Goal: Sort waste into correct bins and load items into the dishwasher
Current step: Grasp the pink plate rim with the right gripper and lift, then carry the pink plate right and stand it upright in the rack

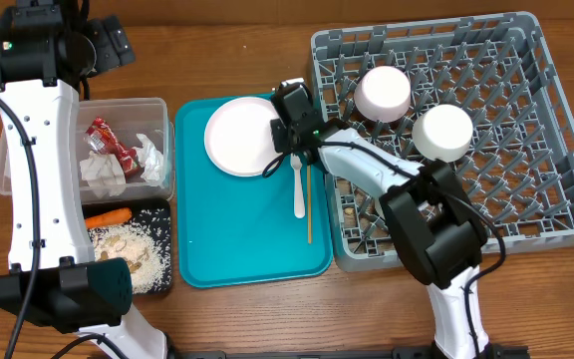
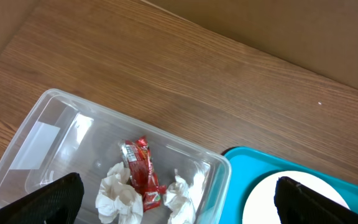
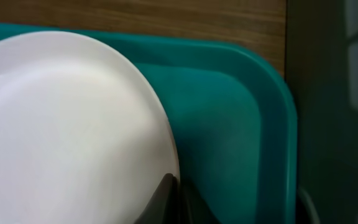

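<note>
My right gripper lifts past the bowls next, tilts, lowers and releases the plate (image 1: 237, 135) into empty dish rack wires to its right in the overhead view.
The white plate (image 1: 237, 135) lies at the back of the teal tray (image 1: 247, 249). My right gripper (image 1: 285, 140) is shut on the plate's right rim (image 3: 166, 143), one finger (image 3: 163, 199) over the edge. A white fork (image 1: 299, 189) and a thin wooden stick (image 1: 309, 204) lie on the tray beside it. Two white bowls (image 1: 382, 93) (image 1: 442, 132) sit upside down in the grey dish rack (image 1: 526, 150). My left gripper (image 2: 188, 211) hangs open above the clear tub (image 2: 36, 124), which holds a red wrapper (image 2: 143, 171) and crumpled napkins (image 2: 120, 196).
A black tray (image 1: 170, 249) in front of the clear tub holds an orange carrot (image 1: 108, 215) and beige crumbs (image 1: 133, 249). The left arm's white link (image 1: 33, 170) stretches over the left edge of both bins. The rack stands right against the teal tray.
</note>
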You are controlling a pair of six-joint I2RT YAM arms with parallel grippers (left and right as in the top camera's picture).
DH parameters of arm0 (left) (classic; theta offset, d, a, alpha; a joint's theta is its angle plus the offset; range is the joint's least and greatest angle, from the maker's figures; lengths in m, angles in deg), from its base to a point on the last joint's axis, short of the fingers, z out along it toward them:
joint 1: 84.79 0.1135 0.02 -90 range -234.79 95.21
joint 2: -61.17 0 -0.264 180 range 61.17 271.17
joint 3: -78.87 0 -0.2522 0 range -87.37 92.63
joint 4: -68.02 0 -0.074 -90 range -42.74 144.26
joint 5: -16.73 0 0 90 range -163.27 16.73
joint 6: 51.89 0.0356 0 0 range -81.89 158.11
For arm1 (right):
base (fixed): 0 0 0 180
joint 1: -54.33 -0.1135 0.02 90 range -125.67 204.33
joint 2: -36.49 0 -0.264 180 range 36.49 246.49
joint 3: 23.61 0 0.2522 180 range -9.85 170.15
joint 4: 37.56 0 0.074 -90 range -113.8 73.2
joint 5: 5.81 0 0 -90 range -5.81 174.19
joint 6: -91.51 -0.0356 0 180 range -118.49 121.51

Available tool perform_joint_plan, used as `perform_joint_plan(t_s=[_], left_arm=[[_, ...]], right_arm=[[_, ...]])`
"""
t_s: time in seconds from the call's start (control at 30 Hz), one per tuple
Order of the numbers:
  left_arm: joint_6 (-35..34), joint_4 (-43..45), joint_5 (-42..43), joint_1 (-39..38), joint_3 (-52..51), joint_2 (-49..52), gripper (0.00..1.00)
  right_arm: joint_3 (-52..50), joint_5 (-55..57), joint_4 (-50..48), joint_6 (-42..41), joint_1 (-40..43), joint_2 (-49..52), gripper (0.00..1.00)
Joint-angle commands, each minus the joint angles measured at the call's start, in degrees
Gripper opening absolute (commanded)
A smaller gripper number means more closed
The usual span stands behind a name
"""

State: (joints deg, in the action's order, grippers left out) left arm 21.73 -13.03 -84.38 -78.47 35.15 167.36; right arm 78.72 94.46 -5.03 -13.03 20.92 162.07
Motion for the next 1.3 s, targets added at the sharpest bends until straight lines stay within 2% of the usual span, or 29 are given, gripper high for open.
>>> perform_joint_plan(t_s=[0.0, 0.43, 0.67, 0.8, 1.0, 1.13, 1.27], left_arm=[[-0.5, 0.0, 0.5, 0.0, 1.4, -0.9, 1.0], [-0.5, 0.0, 0.5, 0.0, 1.4, -0.9, 1.0], [-0.5, 0.0, 0.5, 0.0, 1.4, -0.9, 1.0], [-0.5, 0.0, 0.5, 0.0, 1.4, -0.9, 1.0], [-0.5, 0.0, 0.5, 0.0, 1.4, -0.9, 1.0], [-0.5, 0.0, 0.5, 0.0, 1.4, -0.9, 1.0], [-0.5, 0.0, 0.5, 0.0, 1.4, -0.9, 1.0]], right_arm=[[0.4, -1.2, 0.2, 0.4, 0.0, -7.5, 0.04], [0.4, -2.8, 6.0, 0.8, 0.2, -17.9, 0.04], [0.4, 2.7, 12.1, 2.1, 2.9, -26.7, 0.04], [0.4, 10.8, 16.8, 4.6, 3.6, -32.5, 0.04], [0.4, 35.0, 23.3, 9.5, 3.6, -38.9, 0.04], [0.4, 48.7, 27.2, 14.3, 4.7, -39.7, 0.04], [0.4, 53.4, 29.9, 15.1, 8.0, -39.6, 0.04]])
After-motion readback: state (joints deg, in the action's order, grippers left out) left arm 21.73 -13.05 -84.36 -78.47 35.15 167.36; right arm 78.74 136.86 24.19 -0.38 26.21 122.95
